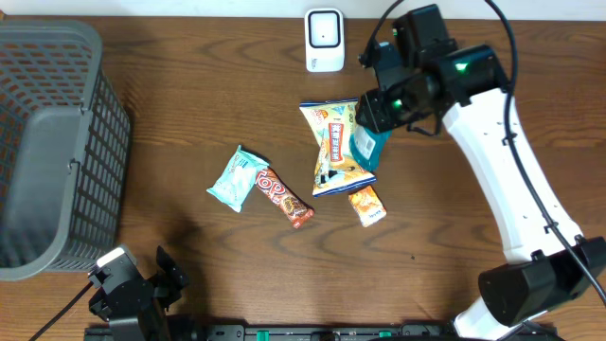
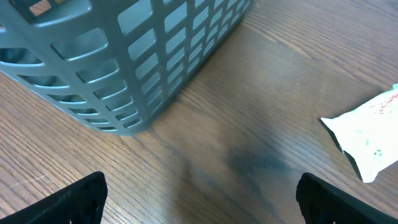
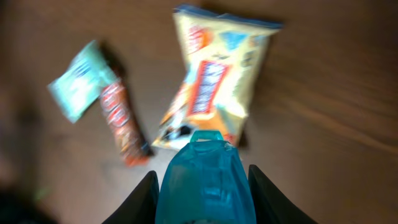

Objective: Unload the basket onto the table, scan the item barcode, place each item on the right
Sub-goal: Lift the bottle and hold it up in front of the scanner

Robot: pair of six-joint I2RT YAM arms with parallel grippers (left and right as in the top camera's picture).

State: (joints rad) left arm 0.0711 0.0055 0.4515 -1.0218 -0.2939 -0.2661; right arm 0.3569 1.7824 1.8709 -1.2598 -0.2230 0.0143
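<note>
The bare table side is to the right in the overhead view, so my right gripper should swing the teal bottle (image 1: 367, 147) there and release it.
My right gripper (image 3: 202, 177) is shut on a teal blue bottle (image 3: 205, 183) and holds it above the table; a white barcode label shows on the side I see from overhead. From overhead, the bottle (image 1: 367, 147) hangs under the right gripper (image 1: 379, 118), just right of a yellow snack bag (image 1: 333, 147). A white scanner (image 1: 324, 40) stands at the back edge, up and to the left of the held bottle. My left gripper (image 2: 200, 200) rests open and empty at the front left of the table (image 1: 142, 284).
A grey mesh basket (image 1: 57, 152) fills the left side and shows close in the left wrist view (image 2: 124, 56). A mint packet (image 1: 239, 178), a red-brown bar (image 1: 284, 197) and a small orange packet (image 1: 367, 206) lie mid-table.
</note>
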